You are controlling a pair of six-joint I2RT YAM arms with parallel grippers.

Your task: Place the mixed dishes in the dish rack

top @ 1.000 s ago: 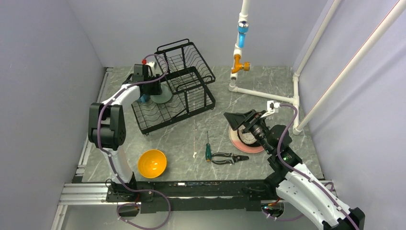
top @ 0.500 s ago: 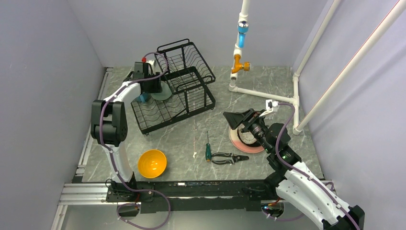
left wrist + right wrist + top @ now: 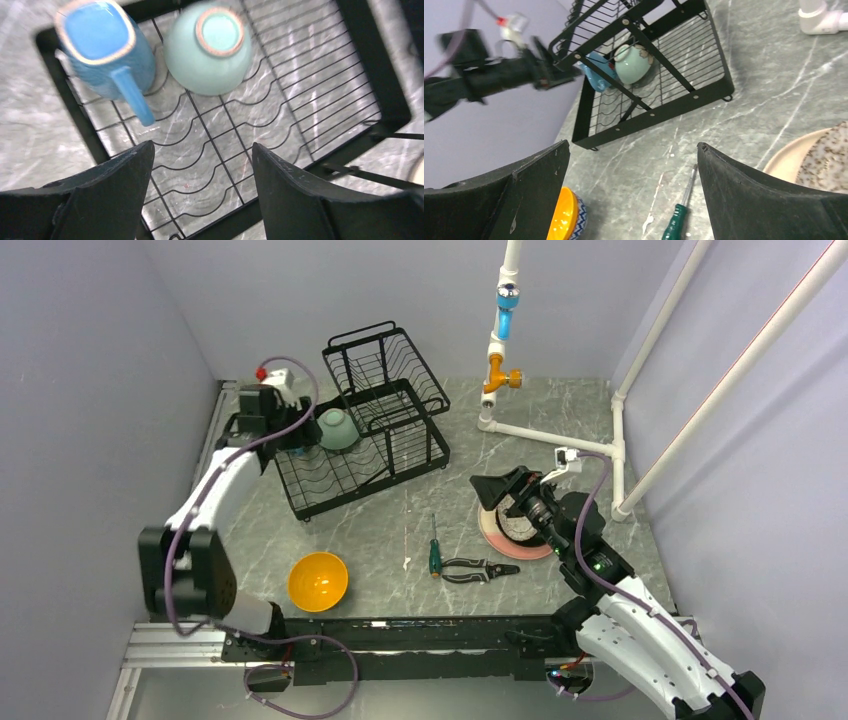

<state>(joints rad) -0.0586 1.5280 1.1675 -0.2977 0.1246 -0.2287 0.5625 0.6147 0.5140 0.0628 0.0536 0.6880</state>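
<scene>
The orange bowl is the top one in the stack, so my right gripper will next go down and to the left in the top view onto the bowl's rim facing the screwdriver (image 3: 575, 212).
The black wire dish rack (image 3: 400, 455) stands at the back left. A mint-green bowl (image 3: 338, 428) lies upside down on its lower tray, next to an upturned mug (image 3: 102, 47) that looks blue, with a blue handle. My left gripper (image 3: 296, 436) is open and empty above the tray (image 3: 202, 150), near the rack's left end. The orange bowl (image 3: 318, 581) sits nested in the blue-white zigzag bowl (image 3: 580, 219) at the front left. The speckled grey plate (image 3: 520, 523) lies above the pink-cream plate (image 3: 505, 540). My right gripper (image 3: 505, 495) hovers open and empty over their left edge. The black plate is between the speckled grey and pink-cream plates.
A green-handled screwdriver (image 3: 435, 555) and black pliers (image 3: 478, 568) lie between the bowls and the plates. A white pipe frame (image 3: 555, 435) with a blue and orange fitting stands at the back right. Grey walls close in the left and the back.
My left gripper has let go of the mint-green bowl, which now rests upside down in the rack. It has drawn back to the left. The right arm has barely moved.
</scene>
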